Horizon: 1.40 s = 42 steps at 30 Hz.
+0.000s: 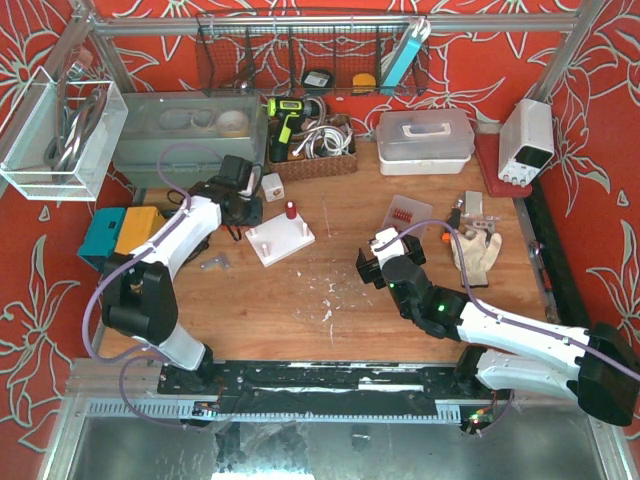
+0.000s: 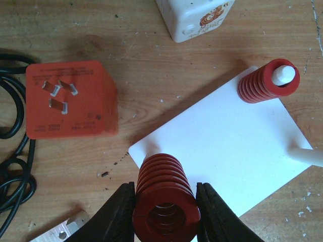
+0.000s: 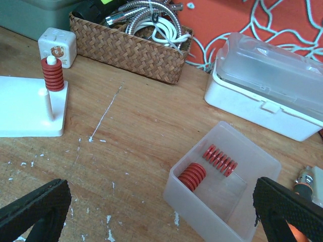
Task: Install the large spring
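The large red spring's bottom end still hangs above the plate corner (image 1: 252, 233) (image 2: 150, 148) beside the orange plug adapter, so the spring comes down there next in my left gripper.
My left gripper (image 2: 165, 212) is shut on the large red spring (image 2: 164, 199), black fingers pressed against both its sides. The spring points down over the near corner of the white peg plate (image 2: 227, 136). Another red spring (image 2: 266, 80) sits on a peg at the plate's far corner, and a bare peg (image 2: 305, 155) shows at the right. From above, the left gripper (image 1: 243, 208) is beside the plate (image 1: 285, 245). My right gripper (image 3: 161, 206) is open and empty, above the wood beside a translucent box (image 3: 237, 209) holding two red springs (image 3: 193, 176).
An orange plug adapter (image 2: 68, 101), a black cable (image 2: 10, 151) and a white cube (image 2: 194, 17) lie close to the plate. A wicker basket (image 3: 128, 48) and a lidded white container (image 3: 272, 91) stand further back. A work glove (image 1: 478, 250) lies at the right.
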### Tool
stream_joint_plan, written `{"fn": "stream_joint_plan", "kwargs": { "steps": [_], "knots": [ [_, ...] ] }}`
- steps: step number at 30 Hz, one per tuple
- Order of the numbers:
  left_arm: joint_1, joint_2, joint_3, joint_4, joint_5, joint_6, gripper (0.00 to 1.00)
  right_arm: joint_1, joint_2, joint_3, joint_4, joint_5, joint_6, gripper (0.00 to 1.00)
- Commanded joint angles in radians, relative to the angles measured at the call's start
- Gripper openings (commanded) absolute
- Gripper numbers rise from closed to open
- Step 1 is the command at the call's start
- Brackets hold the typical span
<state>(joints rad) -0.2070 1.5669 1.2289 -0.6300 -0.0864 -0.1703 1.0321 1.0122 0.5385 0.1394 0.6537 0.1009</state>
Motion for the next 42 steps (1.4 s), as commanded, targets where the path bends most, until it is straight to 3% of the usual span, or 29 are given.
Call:
{"fn": "stream_joint_plan", "kwargs": {
  "steps": [1,22,25,30,36,42],
  "knots": [
    [0.016,0.003,0.032,0.01,-0.006,0.018,0.0,-0.007,-0.012,-0.009,0.014,0.026,0.016,0.99],
    [0.046,0.082,0.042,0.016,0.028,0.026,0.0,-0.012,-0.033,-0.012,0.009,0.023,0.015,0.99],
    [0.049,0.099,0.046,0.024,0.034,0.019,0.05,-0.012,-0.029,-0.012,0.01,0.019,0.015,0.99],
    [0.05,0.115,0.051,0.037,0.058,0.012,0.26,-0.014,-0.027,-0.009,0.007,0.017,0.015,0.99],
    [0.052,0.118,0.061,0.041,0.1,0.015,0.6,-0.014,-0.027,-0.008,0.003,0.018,0.015,0.99],
    [0.052,0.059,0.059,0.048,0.112,0.003,0.78,-0.017,-0.036,-0.008,0.001,0.034,0.02,0.99]
  ]
}}
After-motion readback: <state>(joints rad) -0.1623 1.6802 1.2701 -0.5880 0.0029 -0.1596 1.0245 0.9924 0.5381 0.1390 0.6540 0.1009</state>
